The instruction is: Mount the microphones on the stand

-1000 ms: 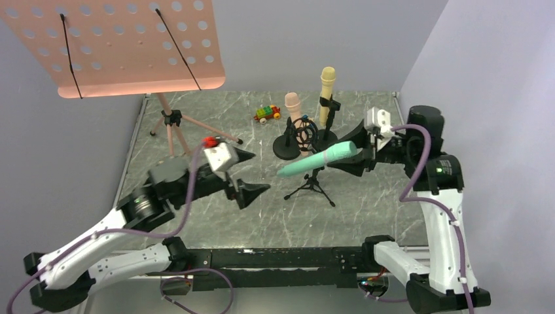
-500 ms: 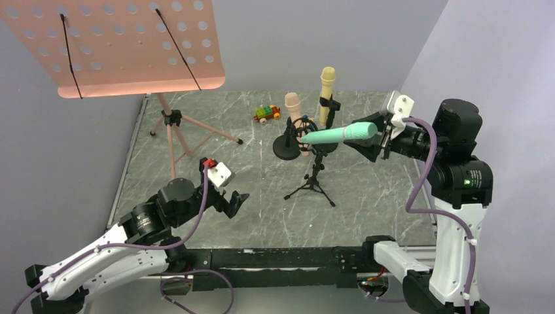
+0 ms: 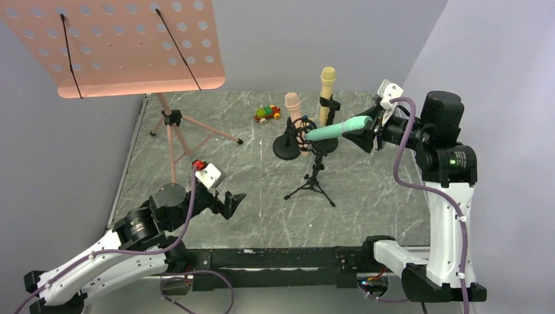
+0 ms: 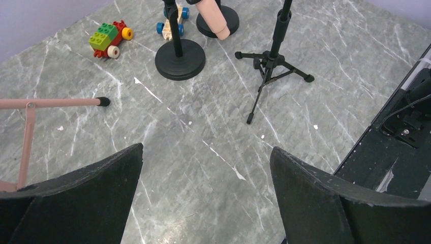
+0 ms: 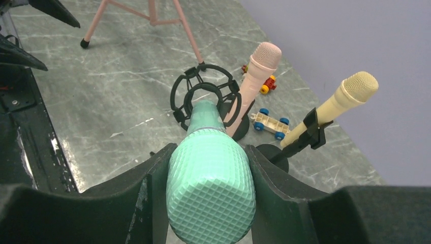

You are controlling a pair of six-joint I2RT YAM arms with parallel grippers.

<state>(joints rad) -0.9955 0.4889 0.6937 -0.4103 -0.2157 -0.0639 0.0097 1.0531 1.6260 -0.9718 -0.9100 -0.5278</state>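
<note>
My right gripper will push left in the top view toward the black ring mount (image 3: 303, 133) (image 5: 203, 94) next and let go, because only the tip of the microphone's handle reaches that mount.
My right gripper (image 3: 364, 125) is shut on the head of the mint-green microphone (image 3: 334, 129), held nearly level; its handle tip points into the black ring mount (image 5: 203, 94) of the small tripod stand (image 3: 314, 176). In the right wrist view the green microphone (image 5: 211, 178) fills the space between my fingers. The peach-pink microphone (image 3: 294, 112) leans in its round-base stand, and the pale yellow microphone (image 3: 326, 91) stands clipped in another. My left gripper (image 3: 230, 201) is open and empty, low over the table's near left.
A pink music stand (image 3: 131, 46) on a tripod (image 3: 173, 127) fills the back left. Toy cars (image 3: 267, 114) lie at the back, also in the left wrist view (image 4: 109, 39). The black rail (image 3: 275, 256) runs along the near edge.
My right gripper lifted the green microphone and swung it back and right, its handle now at the ring mount. My left arm pulled back toward the near left and lowered.
</note>
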